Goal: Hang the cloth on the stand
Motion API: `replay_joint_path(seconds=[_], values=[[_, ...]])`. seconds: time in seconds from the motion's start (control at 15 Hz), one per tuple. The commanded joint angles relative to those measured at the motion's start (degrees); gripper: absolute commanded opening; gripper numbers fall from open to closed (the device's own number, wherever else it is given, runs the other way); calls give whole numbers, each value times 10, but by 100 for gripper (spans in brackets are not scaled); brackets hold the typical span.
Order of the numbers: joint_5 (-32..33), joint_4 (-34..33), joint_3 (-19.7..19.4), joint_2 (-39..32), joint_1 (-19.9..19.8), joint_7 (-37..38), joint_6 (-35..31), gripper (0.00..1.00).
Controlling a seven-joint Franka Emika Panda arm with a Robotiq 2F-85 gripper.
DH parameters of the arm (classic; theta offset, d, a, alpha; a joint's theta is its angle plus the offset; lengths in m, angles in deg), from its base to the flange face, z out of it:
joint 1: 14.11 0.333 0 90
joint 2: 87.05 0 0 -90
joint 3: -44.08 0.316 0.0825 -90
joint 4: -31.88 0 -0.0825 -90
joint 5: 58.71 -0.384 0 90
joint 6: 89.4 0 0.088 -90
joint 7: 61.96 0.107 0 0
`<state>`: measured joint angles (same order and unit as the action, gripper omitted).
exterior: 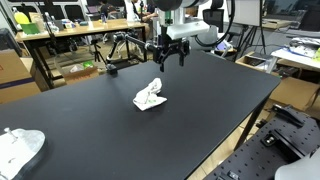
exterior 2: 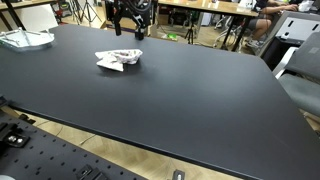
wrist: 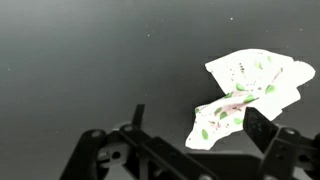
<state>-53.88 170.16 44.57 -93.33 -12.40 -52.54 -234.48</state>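
Observation:
The cloth is below my gripper and to its right in the wrist view. I should next go down that way onto its bunched middle, where folds stand up.
A crumpled white cloth with a green leaf print lies on the black table, near its middle. It shows in both exterior views and at the right in the wrist view. My gripper hangs above the table near its far edge, behind the cloth and apart from it, also in an exterior view. In the wrist view the gripper is open and empty, with the cloth's near corner below and between the fingers. I can make out a stand on the table.
A flat white stand lies at a table corner, also in an exterior view. Behind the far edge stand desks, a dark tripod-like frame and chairs. A perforated metal plate lies below the near edge.

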Motion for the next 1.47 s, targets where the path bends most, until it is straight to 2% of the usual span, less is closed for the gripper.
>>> replay_joint_path(seconds=[0.0, 0.6, 1.07, 1.13, 1.27, 1.4], values=[[38, -13, -2, -43, 23, 64, -36, 100], [90, -10, -45, -102, 107, 218, -154, 100], [84, -13, -84, -140, 174, 250, -198, 99], [81, -14, -89, -145, 181, 253, -202, 75], [78, -15, -101, -152, 195, 256, -213, 71], [75, -15, -113, -158, 207, 259, -221, 55]])
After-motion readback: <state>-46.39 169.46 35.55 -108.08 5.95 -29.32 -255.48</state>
